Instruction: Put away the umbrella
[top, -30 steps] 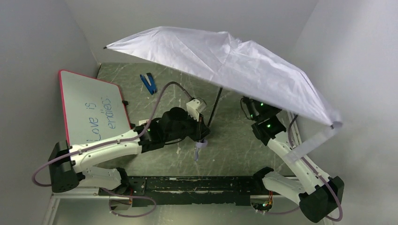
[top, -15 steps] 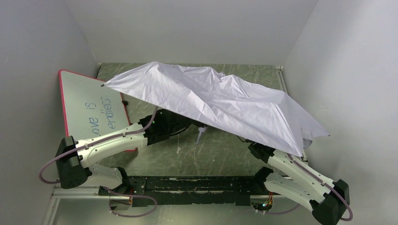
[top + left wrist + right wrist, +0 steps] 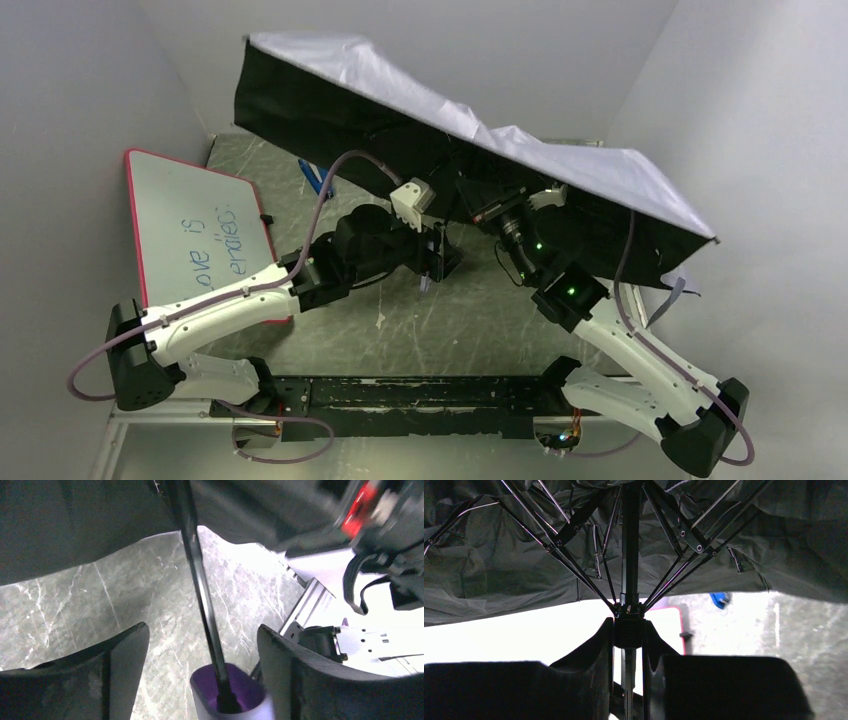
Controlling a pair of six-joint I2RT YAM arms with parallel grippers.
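Note:
Next, my left gripper moves toward the right in the wrist view and closes around the lavender handle (image 3: 425, 283) (image 3: 227, 695), since the handle stands nearer that side's finger.
The umbrella (image 3: 560, 165) is open and tilted, its pale top facing up and right and its black underside (image 3: 330, 110) facing the camera. My left gripper (image 3: 432, 262) stands open around the lavender handle (image 3: 227, 695). The handle sits between the wide-apart fingers (image 3: 125, 660), close to the right one. The thin black shaft (image 3: 200, 580) rises from it. My right gripper (image 3: 628, 632) is shut on the umbrella's runner, where the ribs (image 3: 574, 565) meet the shaft (image 3: 630, 545). The closure strap (image 3: 672, 293) dangles at the right.
A red-framed whiteboard (image 3: 190, 230) with writing lies at the left of the marbled table (image 3: 480, 320). A blue object (image 3: 315, 178) lies to the right of it, partly under the canopy. Walls stand close on the left, back and right.
My left gripper has opened and let go of the handle. The canopy dipped low over both arms, then swung up and back, so its black underside now shows.

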